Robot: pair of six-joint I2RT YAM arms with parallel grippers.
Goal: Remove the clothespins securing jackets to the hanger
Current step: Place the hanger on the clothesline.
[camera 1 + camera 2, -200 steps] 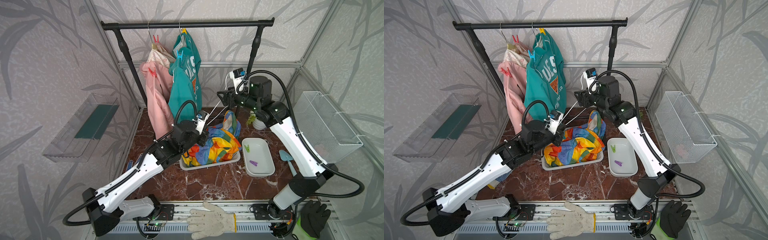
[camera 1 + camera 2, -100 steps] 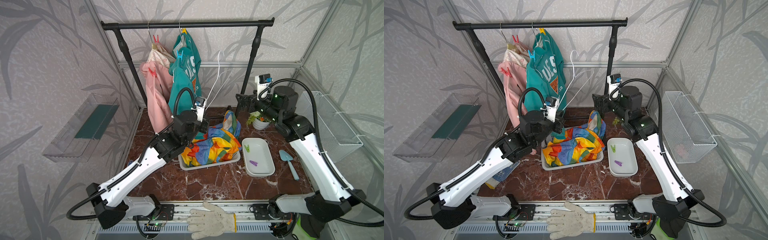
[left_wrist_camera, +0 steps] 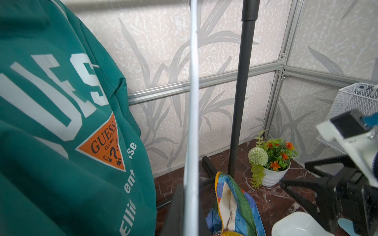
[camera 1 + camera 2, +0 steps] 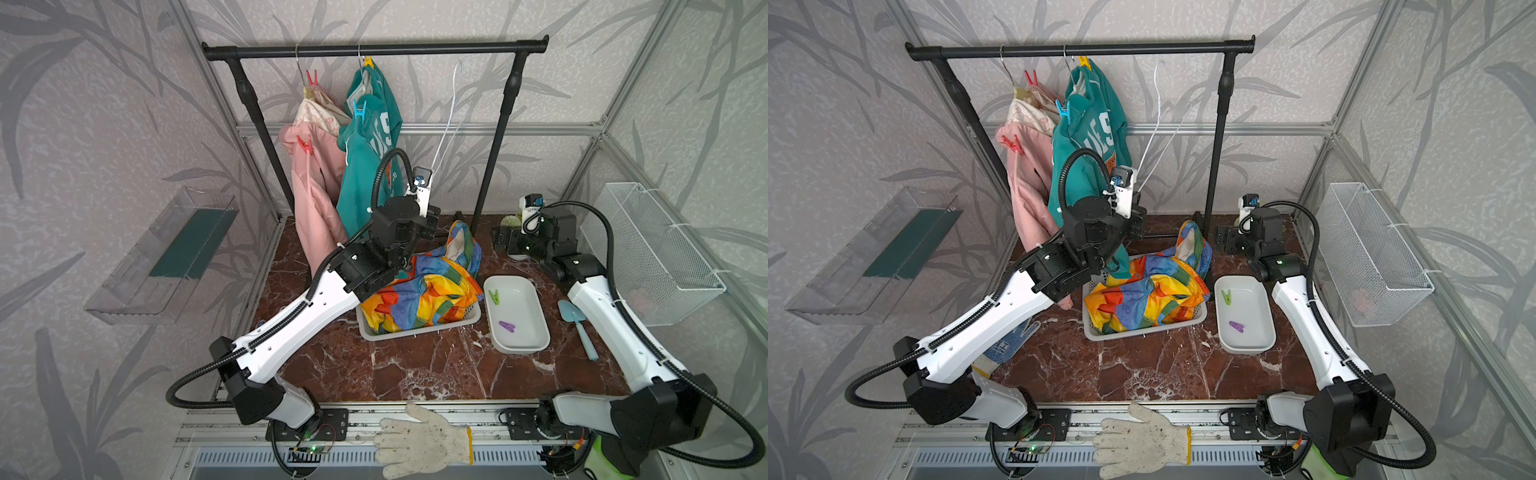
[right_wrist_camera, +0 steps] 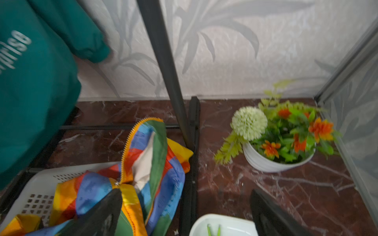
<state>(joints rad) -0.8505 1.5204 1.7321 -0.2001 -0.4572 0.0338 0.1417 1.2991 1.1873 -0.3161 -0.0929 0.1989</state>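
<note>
My left gripper is holding the hanger with its hook below the black bar [image 4: 374, 50]. It needs to move up and outward next, lower the hook onto the bar's empty part [image 4: 480, 48] and let it go.
My left gripper [image 4: 432, 214] [image 3: 189, 196] is shut on a bare white hanger [image 4: 446, 120] [image 4: 1158, 108] [image 3: 193, 102], which it holds upright with the hook just below the black rail [image 4: 374, 50]. The pink jacket [image 4: 316, 195] hangs with two red clothespins [image 4: 311, 77] [image 4: 305, 145]. Beside it, the teal jacket [image 4: 365, 166] [image 3: 51, 122] carries a yellow clothespin [image 4: 368, 62] and a blue one [image 4: 359, 110]. The rainbow-striped jacket [image 4: 419, 291] [image 5: 155, 155] lies in a white basket [image 4: 415, 332]. My right gripper [image 4: 500, 241] [image 5: 185, 191] hangs open and empty, low by the rail's right post.
A white tray [image 4: 536, 328] holds a green clothespin [image 4: 493, 296] and a purple one [image 4: 507, 327]. A potted plant [image 5: 280, 139] stands at the back right, with a wire basket [image 4: 652, 253] on the right wall. A blue trowel [image 4: 575, 324] and a white glove [image 4: 419, 444] lie near the front.
The right gripper let go of the hanger, opened, and swung down to the right. The left arm raised the white hanger upright toward the rail.
</note>
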